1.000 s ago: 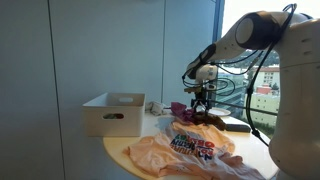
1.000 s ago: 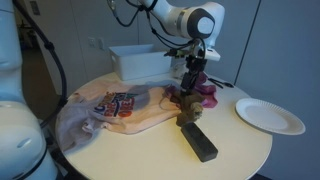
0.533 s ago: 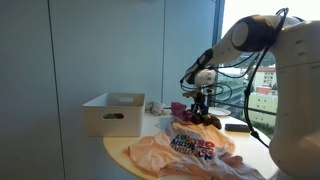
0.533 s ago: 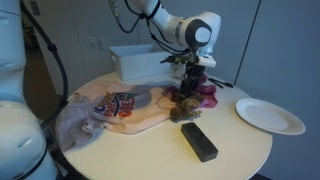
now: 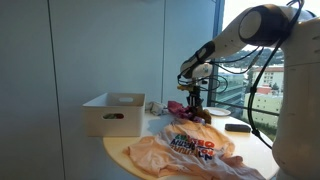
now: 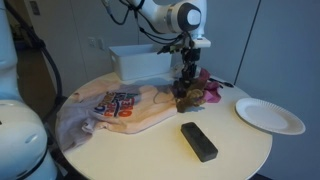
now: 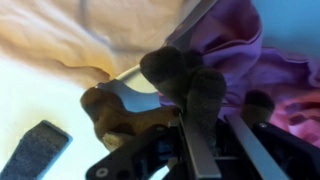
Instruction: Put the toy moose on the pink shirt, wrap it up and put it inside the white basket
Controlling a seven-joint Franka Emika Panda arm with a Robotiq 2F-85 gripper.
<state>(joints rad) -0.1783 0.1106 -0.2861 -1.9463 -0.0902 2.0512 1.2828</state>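
Observation:
I should next lift the brown toy moose (image 6: 186,97) in my gripper over the pink shirt's print, then tilt and lower it.
The brown toy moose (image 6: 186,97) hangs just above the table beside the pink shirt (image 6: 112,112), with my gripper (image 6: 188,76) shut on its top. In an exterior view the gripper (image 5: 194,100) holds the moose (image 5: 194,114) at the far edge of the pink shirt (image 5: 185,150). In the wrist view a dark part of the moose (image 7: 185,80) sits between the fingers (image 7: 197,145), and the peach-pink shirt (image 7: 90,30) lies beyond it. The white basket (image 6: 140,62) stands behind the shirt, with some things inside it.
A purple cloth (image 6: 209,92) lies under and beside the moose. A black block (image 6: 198,140) rests near the table's front, a white plate (image 6: 268,115) to one side. The table is round with its edge close to the shirt.
The jaws have closed on the moose, and the gripper has risen a little, lifting the moose off the table.

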